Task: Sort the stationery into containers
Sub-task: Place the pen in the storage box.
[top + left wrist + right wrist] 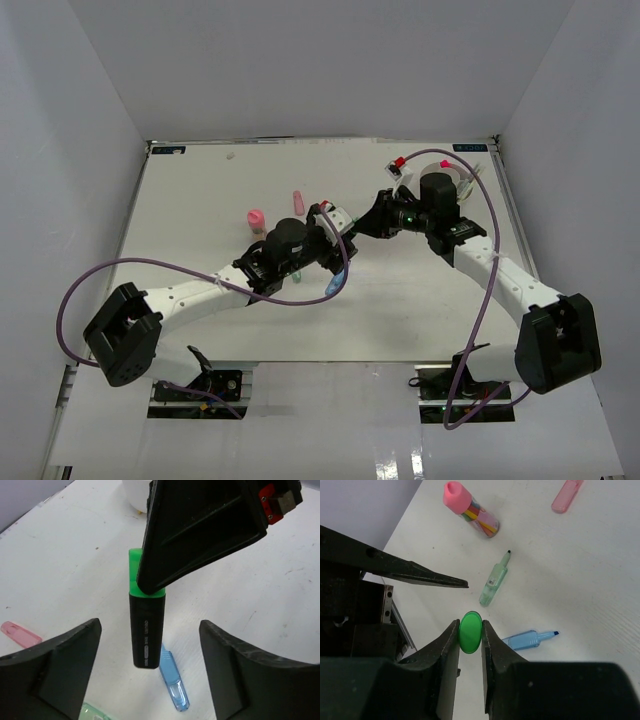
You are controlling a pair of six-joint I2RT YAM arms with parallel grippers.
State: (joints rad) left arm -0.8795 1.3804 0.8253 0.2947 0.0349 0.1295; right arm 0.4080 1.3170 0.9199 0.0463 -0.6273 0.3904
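The highlighter goes outward over the white tub's far side [453,167] in my right gripper next for release, since that side lies outward and to the gripper's right in the top view.
My right gripper [470,628] is shut on the green cap [470,632] of a black highlighter [146,630] and holds it in the air above the table. My left gripper [149,647] is open, with the highlighter's black body between its fingers [60,655] and touching neither. In the top view the two grippers meet mid-table, the left gripper [335,224] next to the right gripper [373,217]. The white tub [462,178] stands at the back right, mostly hidden by the right arm; its wall shows in the left wrist view [134,495].
On the table under the grippers lie a blue pen [527,639], a pale green pen [494,582], a pink-capped glue stick [470,507] and a pink translucent item [566,495]. The glue stick [256,219] and the pink item [298,200] lie left of centre.
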